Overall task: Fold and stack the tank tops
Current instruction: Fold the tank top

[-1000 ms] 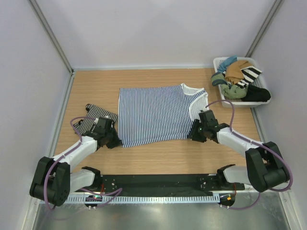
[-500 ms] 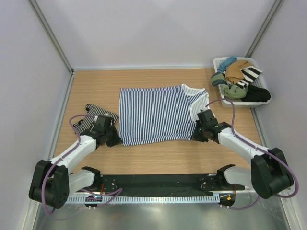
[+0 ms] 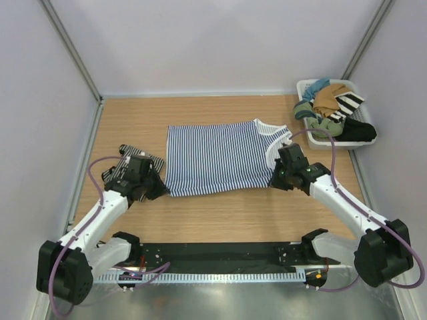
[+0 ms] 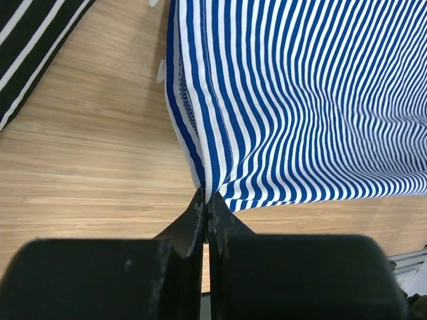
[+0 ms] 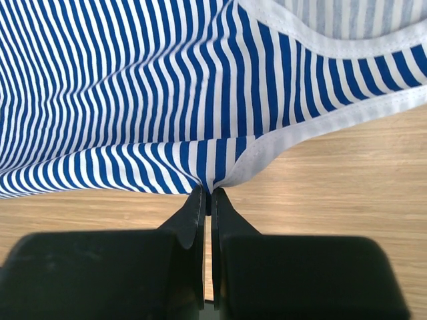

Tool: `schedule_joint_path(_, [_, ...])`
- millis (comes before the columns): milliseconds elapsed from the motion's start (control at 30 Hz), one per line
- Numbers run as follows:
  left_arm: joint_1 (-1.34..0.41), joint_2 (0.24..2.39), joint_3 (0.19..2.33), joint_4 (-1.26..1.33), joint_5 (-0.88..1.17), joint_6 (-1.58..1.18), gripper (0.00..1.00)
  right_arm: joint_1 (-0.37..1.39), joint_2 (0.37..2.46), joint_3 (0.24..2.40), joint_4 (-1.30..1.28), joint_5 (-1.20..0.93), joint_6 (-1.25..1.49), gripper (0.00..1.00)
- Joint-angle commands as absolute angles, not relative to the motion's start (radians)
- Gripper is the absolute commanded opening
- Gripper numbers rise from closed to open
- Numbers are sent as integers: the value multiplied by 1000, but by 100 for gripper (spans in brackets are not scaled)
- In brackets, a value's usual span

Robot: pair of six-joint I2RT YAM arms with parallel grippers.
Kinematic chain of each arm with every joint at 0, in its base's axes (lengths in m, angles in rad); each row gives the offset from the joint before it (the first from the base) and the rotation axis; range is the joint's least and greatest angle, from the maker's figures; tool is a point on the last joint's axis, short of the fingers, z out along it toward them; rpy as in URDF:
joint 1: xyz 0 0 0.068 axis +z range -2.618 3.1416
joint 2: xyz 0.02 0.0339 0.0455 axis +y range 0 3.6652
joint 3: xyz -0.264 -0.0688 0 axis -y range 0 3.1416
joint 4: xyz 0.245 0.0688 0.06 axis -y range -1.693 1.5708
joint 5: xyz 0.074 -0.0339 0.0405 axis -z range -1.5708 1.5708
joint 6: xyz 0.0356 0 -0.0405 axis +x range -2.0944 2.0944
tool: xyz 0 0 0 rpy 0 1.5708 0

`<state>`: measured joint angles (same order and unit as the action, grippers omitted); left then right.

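My right gripper carries the trimmed corner outward next, lowers it onto the striped middle and releases, since the tank top lies spread beyond its lifted near edge.
The blue-and-white striped tank top (image 3: pixel 217 158) lies spread in the middle of the table, its white-trimmed neckline to the right. My left gripper (image 3: pixel 160 190) is shut on its near left corner (image 4: pixel 207 190) and holds it lifted. My right gripper (image 3: pixel 275 181) is shut on its near right corner by the white trim (image 5: pixel 212 185), also lifted. The fine black-and-white striped tank top (image 3: pixel 137 161) lies folded at the left, partly behind my left arm; its edge shows in the left wrist view (image 4: pixel 33 50).
A white basket (image 3: pixel 305 87) at the back right holds tan, green, teal, black and bold-striped clothes. Grey walls stand on three sides. Bare wood lies between the tank top and the arm bases.
Both grippers have moved up with the near edge of the blue-and-white tank top, lifting it. The cloth's visible depth has shrunk.
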<state>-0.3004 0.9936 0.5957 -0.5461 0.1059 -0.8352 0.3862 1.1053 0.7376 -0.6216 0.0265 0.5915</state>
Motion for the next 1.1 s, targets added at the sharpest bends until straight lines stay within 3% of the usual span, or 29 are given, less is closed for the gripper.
schedule_joint_path(0, [-293,1040,675,-566,84,-841,0,387,1167,825,-612,58,548,1])
schedule_joint_path(700, [-155,1477,991,-485,124,-793,0,310,1618,1201,-572,72,463,1])
schedule_joint_path(1067, [-101,1663,1138,-469,189,-784,0,278,1758,1347,-600,72,439,1])
